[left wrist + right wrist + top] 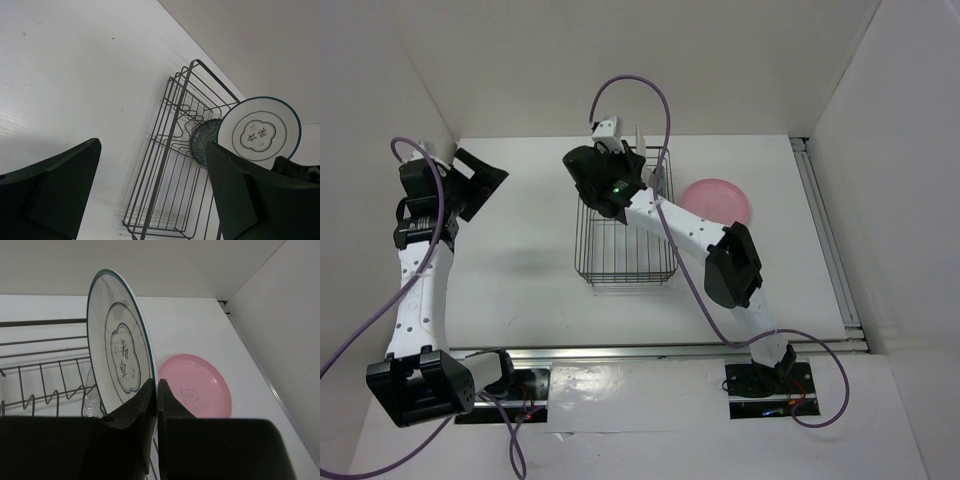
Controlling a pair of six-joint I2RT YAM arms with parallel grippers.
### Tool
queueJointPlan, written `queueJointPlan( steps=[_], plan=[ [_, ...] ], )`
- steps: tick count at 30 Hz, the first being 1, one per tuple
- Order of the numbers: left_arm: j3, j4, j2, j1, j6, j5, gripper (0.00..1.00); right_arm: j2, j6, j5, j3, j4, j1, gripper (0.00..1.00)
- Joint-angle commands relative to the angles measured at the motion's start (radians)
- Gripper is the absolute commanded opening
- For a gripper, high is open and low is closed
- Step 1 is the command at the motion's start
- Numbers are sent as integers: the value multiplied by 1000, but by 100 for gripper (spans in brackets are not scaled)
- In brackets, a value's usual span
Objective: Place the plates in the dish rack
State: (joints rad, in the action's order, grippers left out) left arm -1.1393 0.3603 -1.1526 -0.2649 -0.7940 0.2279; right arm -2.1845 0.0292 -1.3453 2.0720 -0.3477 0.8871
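Note:
The white plate (pixel 260 129) still stands above the dish rack's wires, so my right gripper will lower it among them beside the teal plate (pixel 200 145) at the rack's far end.
My right gripper (pixel 156 385) is shut on the rim of a white plate with a grey ring pattern (pixel 120 350), holding it upright on edge over the far end of the black wire dish rack (pixel 620 262). In the left wrist view that white plate (pixel 260 129) stands above a dark teal plate (pixel 200 145) set among the prongs of the dish rack (pixel 165 165). Something clear and glassy (pixel 92 402) sits low in the rack beside them. A pink plate (pixel 718 202) lies flat on the table right of the rack. My left gripper (pixel 152 190) is open and empty, left of the rack.
White walls close in the table on the left, back and right. A metal rail (pixel 825 235) runs along the right edge. The right arm's forearm (pixel 685 228) crosses over the rack's right side. The near half of the rack holds nothing.

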Motion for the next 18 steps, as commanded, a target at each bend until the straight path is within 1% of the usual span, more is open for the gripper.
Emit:
queueJointPlan(
  steps=[1, 6, 16, 18],
  plan=[
    [-28, -29, 2, -5, -17, 22, 100, -1, 73, -15, 54, -26, -4, 0],
    [-28, -29, 2, -5, -17, 22, 100, -30, 84, -2, 63, -57, -4, 0],
    [-28, -38, 2, -5, -8, 31, 100, -40, 120, -12, 51, -68, -4, 0],
    [-28, -38, 2, -5, -8, 31, 100, -40, 144, 6, 51, -89, -4, 0]
  ],
)
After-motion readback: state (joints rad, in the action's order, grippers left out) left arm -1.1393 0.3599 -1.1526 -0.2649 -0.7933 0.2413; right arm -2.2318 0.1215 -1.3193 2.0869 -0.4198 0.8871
